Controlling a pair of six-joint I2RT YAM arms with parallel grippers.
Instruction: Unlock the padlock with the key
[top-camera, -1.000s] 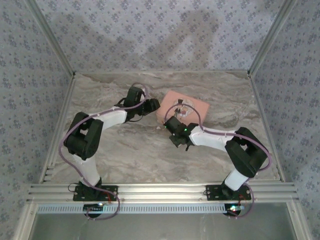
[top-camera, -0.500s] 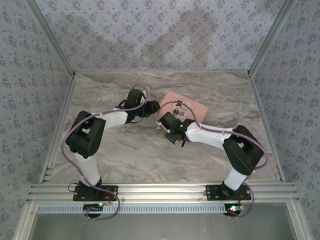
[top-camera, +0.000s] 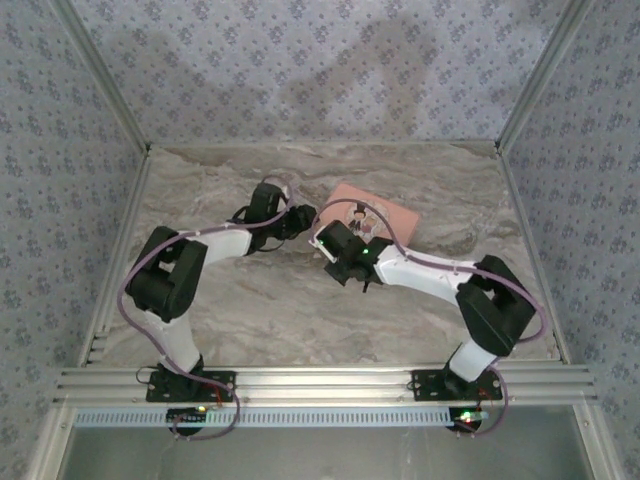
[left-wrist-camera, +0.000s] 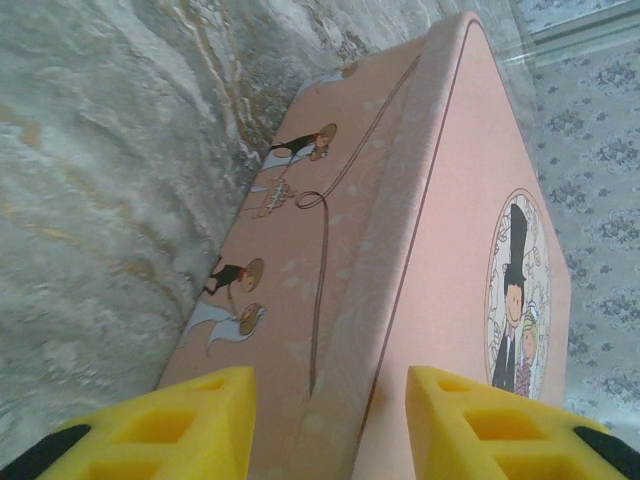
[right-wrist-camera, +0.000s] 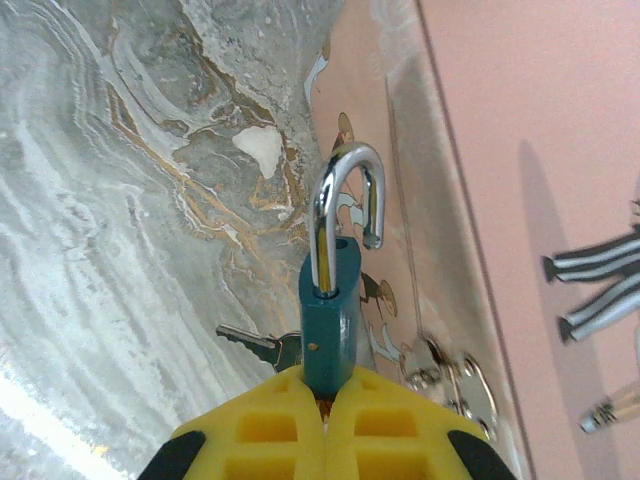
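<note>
My right gripper carries the padlock away from my left gripper next, lowers it and releases, since bare marble lies below, beyond the pink box's other end.
In the right wrist view, my right gripper (right-wrist-camera: 325, 400) is shut on the padlock (right-wrist-camera: 330, 310), a small teal body held upright between the yellow fingers. Its silver shackle (right-wrist-camera: 345, 200) stands open, one end free of the body and hooked through nothing. The key (right-wrist-camera: 255, 345) juts out to the left from behind the padlock's lower end. The pink box (right-wrist-camera: 520, 150) lies just to the right, with its metal clasp (right-wrist-camera: 450, 378) beside my fingers. My left gripper (left-wrist-camera: 330, 385) is open astride the top edge of the pink box (left-wrist-camera: 450, 250).
The box (top-camera: 395, 213) lies at the back middle of the marble table (top-camera: 250, 300), with my left gripper (top-camera: 300, 218) at its left end and my right gripper (top-camera: 333, 243) at its front left. Patterned walls and metal rails enclose the table.
My right gripper has moved up and to the left along the box's front, toward its left corner. My left wrist has shifted slightly toward the front.
</note>
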